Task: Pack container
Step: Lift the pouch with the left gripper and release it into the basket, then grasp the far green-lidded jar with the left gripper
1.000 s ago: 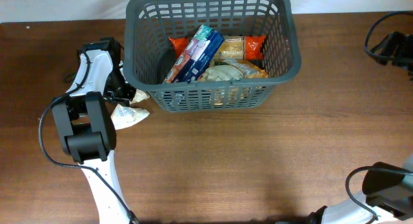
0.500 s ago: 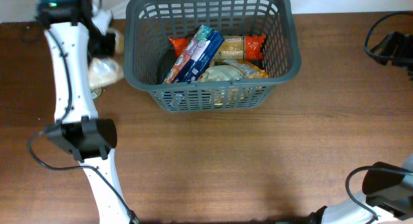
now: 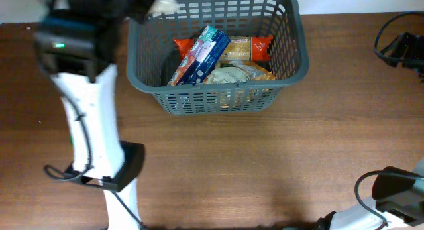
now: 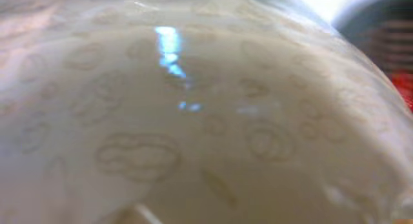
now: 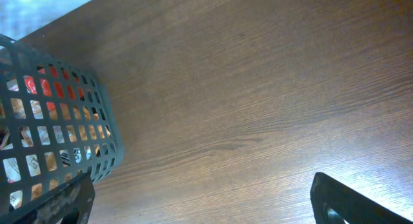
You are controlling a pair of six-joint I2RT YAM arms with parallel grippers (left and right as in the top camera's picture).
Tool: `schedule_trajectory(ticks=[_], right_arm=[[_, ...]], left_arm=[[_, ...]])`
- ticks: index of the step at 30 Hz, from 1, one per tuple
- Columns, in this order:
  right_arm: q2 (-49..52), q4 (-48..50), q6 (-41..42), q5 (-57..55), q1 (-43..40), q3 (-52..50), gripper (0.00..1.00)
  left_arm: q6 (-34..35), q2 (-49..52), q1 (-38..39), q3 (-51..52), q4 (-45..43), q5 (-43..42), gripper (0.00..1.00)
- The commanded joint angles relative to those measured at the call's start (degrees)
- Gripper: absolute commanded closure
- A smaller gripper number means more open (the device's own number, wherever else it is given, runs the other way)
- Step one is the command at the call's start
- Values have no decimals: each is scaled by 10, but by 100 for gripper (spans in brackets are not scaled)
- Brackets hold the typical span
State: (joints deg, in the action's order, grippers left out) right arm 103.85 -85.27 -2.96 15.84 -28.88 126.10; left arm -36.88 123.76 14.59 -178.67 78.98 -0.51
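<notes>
The left gripper swings toward the right in the overhead view and down over the pale packets beside the blue box (image 3: 199,54) next, since room shows there below the basket's rim.
The dark grey basket (image 3: 299,38) stands at the table's far middle. It holds a blue box (image 3: 199,54), a red packet (image 3: 262,47) and pale packets (image 3: 235,74). My left gripper (image 3: 142,3) is raised at the basket's far left corner, blurred, shut on a pale cream bag (image 3: 161,2). The bag hangs over the basket's rim. It fills the left wrist view (image 4: 193,121) and hides the fingers there. My right gripper (image 5: 200,201) is open and empty above bare table, to the right of the basket's wall (image 5: 51,133).
The left arm's white link (image 3: 89,117) and dark base (image 3: 122,167) stand over the table's left side. The right arm (image 3: 397,48) sits at the far right edge, with cables and its base (image 3: 397,190) at the front right.
My left arm has lifted the pale bag from the table left of the basket and swung it up and right to the basket's far left corner. The right arm has not moved.
</notes>
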Motion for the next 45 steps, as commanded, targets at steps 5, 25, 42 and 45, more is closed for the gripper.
schedule_trajectory(ticks=[5, 25, 42, 45], right_arm=[[-5, 2, 5, 7, 0, -3, 1], [-5, 2, 5, 7, 0, -3, 1], [-5, 2, 5, 7, 0, -3, 1], [-5, 2, 5, 7, 0, -3, 1]], left_arm=[[-179, 75, 104, 114, -13, -38, 98], [-24, 79, 132, 198, -32, -102, 1], [363, -63, -266, 178, 77, -37, 3], [363, -31, -320, 198, 103, -53, 6]])
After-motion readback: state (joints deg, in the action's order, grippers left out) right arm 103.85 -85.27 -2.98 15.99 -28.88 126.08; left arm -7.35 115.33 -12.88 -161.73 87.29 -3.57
